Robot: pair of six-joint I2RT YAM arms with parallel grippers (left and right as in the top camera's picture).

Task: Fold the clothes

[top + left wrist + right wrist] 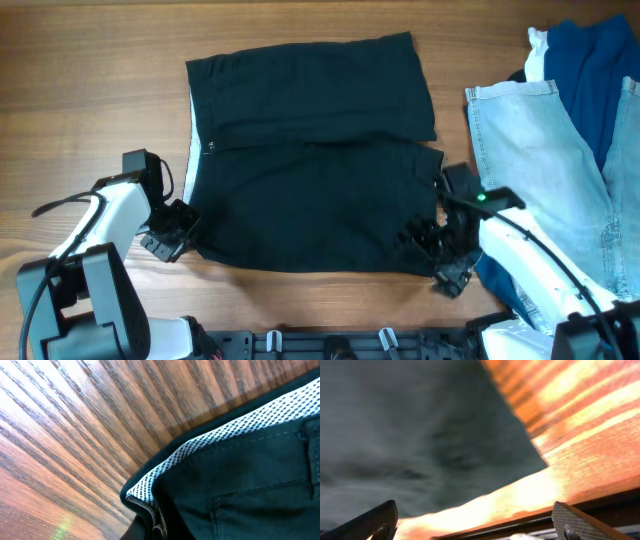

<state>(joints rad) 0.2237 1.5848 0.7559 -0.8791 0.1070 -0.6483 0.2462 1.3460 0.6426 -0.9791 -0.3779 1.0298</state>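
The right gripper moves down onto the shorts' near corner by the jeans (536,466) next and closes, since that corner lies loose while my left gripper pinches the other corner.
The black shorts (310,170) lie flat in the middle of the table, folded over so a top layer covers the far half. A white dotted waistband lining shows along their left edge (200,445). My left gripper (180,232) is at the shorts' near-left corner; in the left wrist view the waistband corner runs down between its dark fingers (155,532), pinched. My right gripper (428,250) is at the near-right corner. Its fingers (475,520) are wide apart over the edge of the black cloth (410,425) and bare wood.
Light-blue denim jeans (540,170) lie at the right, running under my right arm. Dark blue cloth (595,70) lies under them at the far right with a bit of white cloth (538,50). The table's front edge is just behind both grippers.
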